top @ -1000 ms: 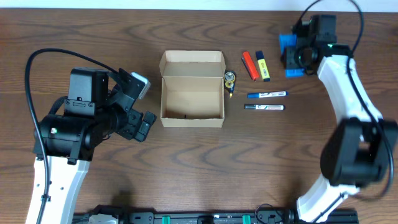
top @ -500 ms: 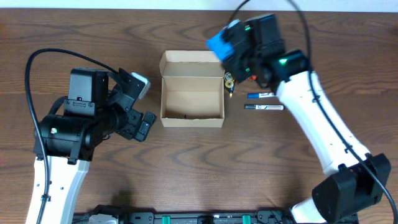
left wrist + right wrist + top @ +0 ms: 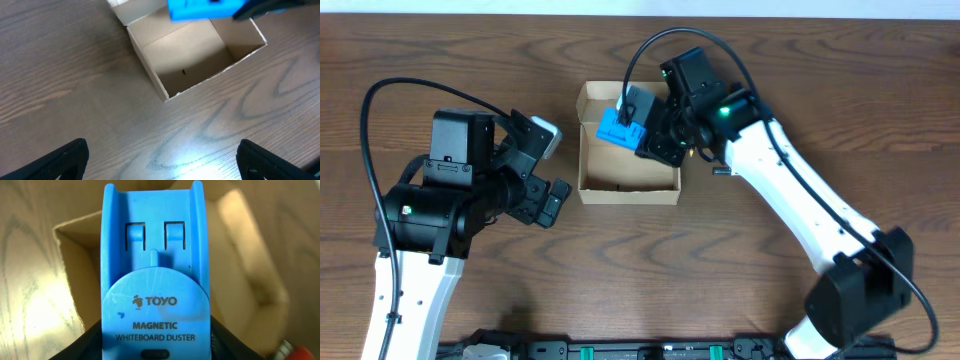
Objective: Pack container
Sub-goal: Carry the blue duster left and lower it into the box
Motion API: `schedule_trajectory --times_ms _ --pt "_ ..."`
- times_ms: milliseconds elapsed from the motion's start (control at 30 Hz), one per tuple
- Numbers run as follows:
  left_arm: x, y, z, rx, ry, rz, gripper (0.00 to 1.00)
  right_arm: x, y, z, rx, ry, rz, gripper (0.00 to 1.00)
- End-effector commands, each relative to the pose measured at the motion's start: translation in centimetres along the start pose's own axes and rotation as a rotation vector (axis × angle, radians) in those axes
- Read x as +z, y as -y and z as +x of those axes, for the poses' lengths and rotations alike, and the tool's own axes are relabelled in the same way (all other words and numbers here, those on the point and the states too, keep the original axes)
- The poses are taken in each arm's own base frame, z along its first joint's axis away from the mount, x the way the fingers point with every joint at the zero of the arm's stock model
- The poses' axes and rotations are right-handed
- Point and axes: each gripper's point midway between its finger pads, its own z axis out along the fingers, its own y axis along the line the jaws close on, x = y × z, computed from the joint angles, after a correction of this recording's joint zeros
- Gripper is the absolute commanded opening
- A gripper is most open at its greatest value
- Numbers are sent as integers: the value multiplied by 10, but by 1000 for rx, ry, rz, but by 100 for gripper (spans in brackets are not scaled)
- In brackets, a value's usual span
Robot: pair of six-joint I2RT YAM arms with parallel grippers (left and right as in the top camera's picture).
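My right gripper should next come down into the box, back toward the box's near side, and turn the duster [image 3: 620, 127] in line with that side, because the box's bottom is empty there.
The container [image 3: 588, 170] is an open tan cardboard box with its flap lid folded back; it also shows in the left wrist view [image 3: 150, 60] and the right wrist view [image 3: 75, 265]. My right gripper [image 3: 642, 132] is shut on a blue magnetic whiteboard duster [image 3: 620, 127] [image 3: 155, 270] and holds it over the box's far part, just left of the middle. The duster shows in the left wrist view [image 3: 202, 8] too. My left gripper [image 3: 552, 203] is open and empty over bare table left of the box [image 3: 162, 162].
A small part of a pen or marker [image 3: 721, 171] shows on the table right of the box, mostly hidden by my right arm. A red tip [image 3: 295, 351] peeks in at the lower right of the right wrist view.
My right arm swung left and up from the far right corner with the blue duster, which now hangs over the box. The left arm has not moved.
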Motion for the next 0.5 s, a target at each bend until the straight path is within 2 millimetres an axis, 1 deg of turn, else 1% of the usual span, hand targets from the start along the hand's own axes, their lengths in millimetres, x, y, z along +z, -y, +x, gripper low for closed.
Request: schedule_trajectory --times_ms 0,267,467 --pt "-3 1 -3 -8 13 8 95 22 -18 2 -84 20 -124 33" --pt "-3 1 -3 -8 13 8 95 57 -24 23 -138 -31 -201 32" --pt "-3 1 -3 -8 13 8 95 78 -29 34 -154 -65 -239 32"
